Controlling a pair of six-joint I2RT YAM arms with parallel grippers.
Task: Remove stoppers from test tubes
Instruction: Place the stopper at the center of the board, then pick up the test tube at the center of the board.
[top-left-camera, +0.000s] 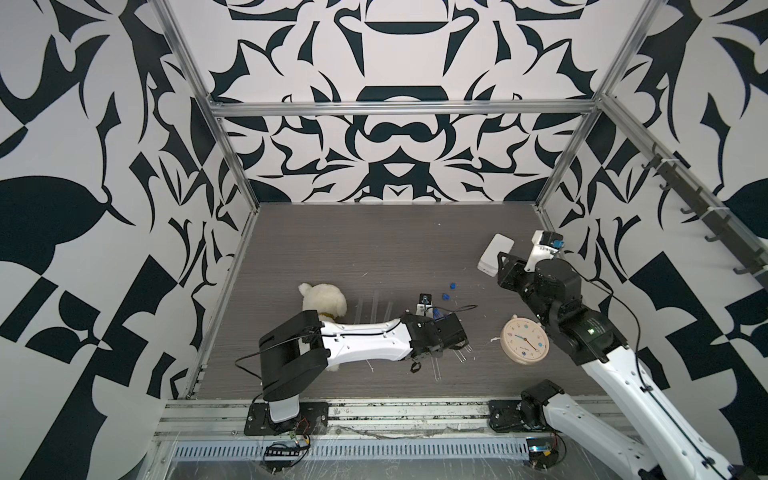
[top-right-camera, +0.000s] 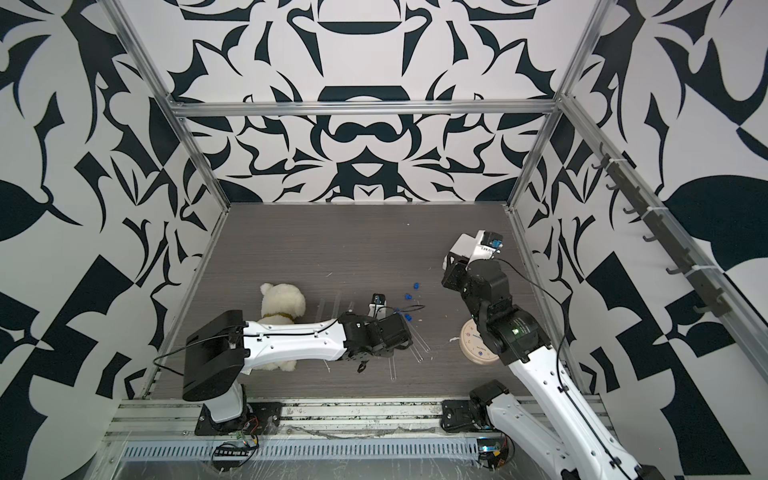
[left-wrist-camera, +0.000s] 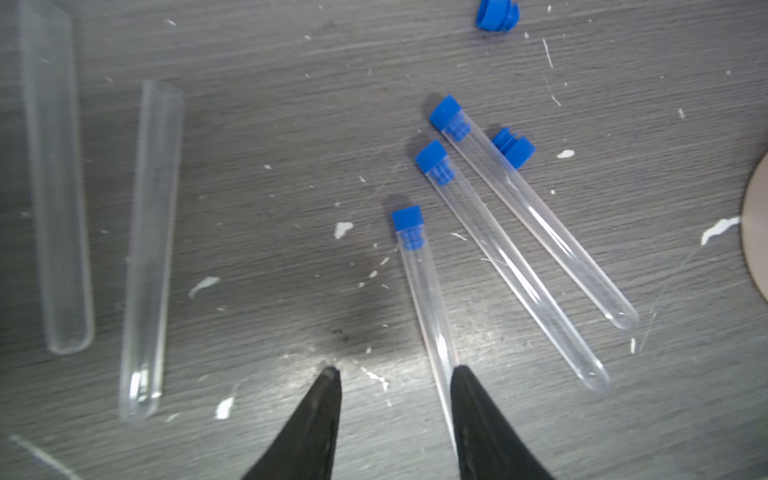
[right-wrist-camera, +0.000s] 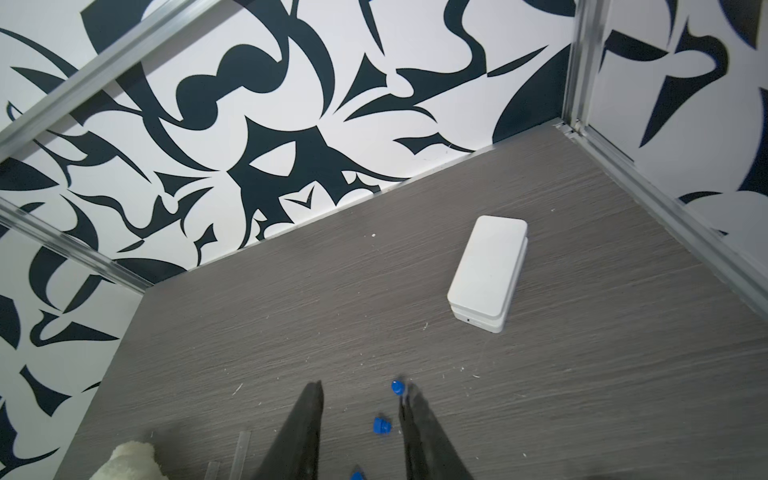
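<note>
My left gripper will move down next and center its open fingers on both sides of the nearest tube's clear body, clear of its stopper. The tube's body is below, closer to one finger.
In the left wrist view three test tubes lie on the grey table, each plugged by a blue stopper. The nearest tube runs just inside one finger of my open left gripper, which holds nothing. The other stoppered tubes lie beside it. Two unstoppered tubes lie apart. Loose stoppers rest on the table. My right gripper hangs open and empty above more loose stoppers.
A white plush bear lies behind the left arm. A cream clock sits right of the tubes, and a white box at the back right. White scraps litter the table. Patterned walls enclose it.
</note>
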